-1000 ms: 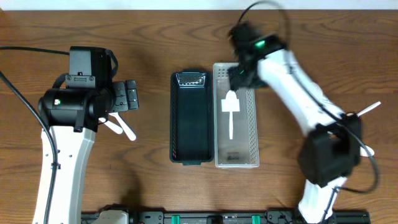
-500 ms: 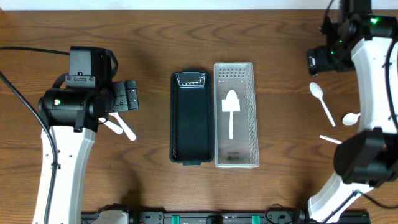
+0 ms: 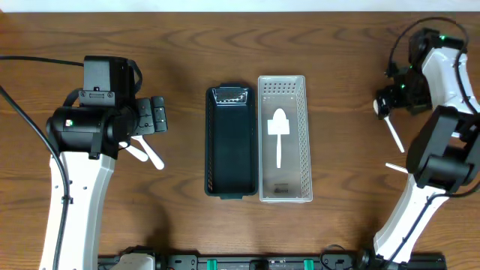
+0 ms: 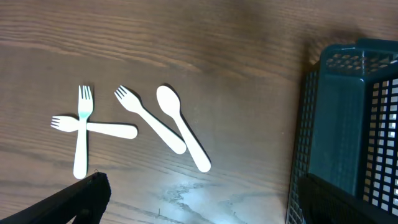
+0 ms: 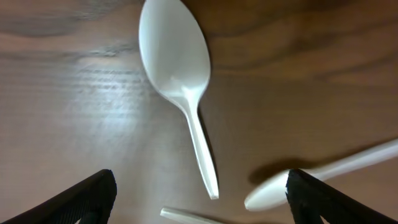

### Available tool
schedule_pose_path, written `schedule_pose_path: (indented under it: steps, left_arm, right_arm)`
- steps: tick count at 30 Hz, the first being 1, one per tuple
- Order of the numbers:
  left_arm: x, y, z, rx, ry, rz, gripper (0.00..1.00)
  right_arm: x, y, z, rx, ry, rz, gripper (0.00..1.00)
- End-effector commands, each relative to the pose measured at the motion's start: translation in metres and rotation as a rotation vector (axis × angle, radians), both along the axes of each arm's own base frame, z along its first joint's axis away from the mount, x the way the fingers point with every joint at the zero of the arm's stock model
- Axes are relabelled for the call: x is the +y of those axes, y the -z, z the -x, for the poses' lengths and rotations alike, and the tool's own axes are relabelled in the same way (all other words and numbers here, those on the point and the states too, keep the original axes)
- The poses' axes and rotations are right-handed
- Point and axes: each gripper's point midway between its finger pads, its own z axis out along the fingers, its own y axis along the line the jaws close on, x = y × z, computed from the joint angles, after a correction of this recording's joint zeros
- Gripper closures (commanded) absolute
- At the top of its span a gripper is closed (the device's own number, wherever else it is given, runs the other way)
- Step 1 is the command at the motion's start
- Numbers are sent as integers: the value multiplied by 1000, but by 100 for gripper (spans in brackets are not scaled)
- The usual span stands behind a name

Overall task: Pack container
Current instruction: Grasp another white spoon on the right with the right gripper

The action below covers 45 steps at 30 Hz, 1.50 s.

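Note:
I need to lower my right gripper first, so that it can reach the spoon's handle just below the spoon's bowl.
A dark basket [image 3: 229, 142] and a white perforated container [image 3: 283, 90] stand side by side mid-table. One white spoon [image 3: 277, 131] lies in the white container. My right gripper [image 3: 385, 103] is open and empty, hovering over a white spoon [image 5: 180, 74] at the far right. A second spoon [image 5: 323, 177] and a handle end [image 5: 186, 216] lie near it. My left gripper [image 3: 156, 115] is open and empty above several white forks [image 4: 81, 130] and a spoon [image 4: 183, 127]. The basket's corner [image 4: 354, 124] shows to their right.
The right arm's body covers part of the cutlery at the right edge [image 3: 397, 168]. Loose cutlery lies under the left arm [image 3: 146, 154]. Bare wood lies between the left cutlery and the dark basket.
My right arm has swung from over the white container to the table's far right, then come down over the loose spoon. The spoon stays in the container. The left arm has not moved.

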Motion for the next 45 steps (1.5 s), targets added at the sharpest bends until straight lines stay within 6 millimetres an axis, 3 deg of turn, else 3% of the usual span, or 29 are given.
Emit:
schedule_pose_path:
  steps: [1, 12, 20, 31, 32, 34, 38, 42, 45]
  left_arm:
    - [4, -1, -1, 0, -15, -9, 2]
    - [4, -1, -1, 0, -15, -9, 2]
    - [4, -1, -1, 0, -15, -9, 2]
    - [4, -1, -1, 0, -15, -9, 2]
    - [4, -1, -1, 0, -15, -9, 2]
    - [4, -1, -1, 0, -15, -9, 2]
    - [4, -1, -1, 0, -15, -9, 2]
    - [4, -1, -1, 0, -15, -9, 2]
    - [4, -1, -1, 0, -15, -9, 2]
  right_arm:
    - [0, 22, 11, 46, -22, -13, 10]
    - [7, 74, 28, 38, -15, -30, 13]
    - [20, 81, 30, 28, 0, -97, 62]
    - [22, 81, 28, 23, 54, -90, 92]
    - [22, 80, 27, 16, 80, -84, 99]
    - [24, 77, 22, 6, 131, -73, 99]
    - [34, 46, 3, -28, 174, -59, 99]
    - [58, -26, -33, -141, 144, -49, 99]
    - [87, -87, -57, -283, 141, -56, 99]
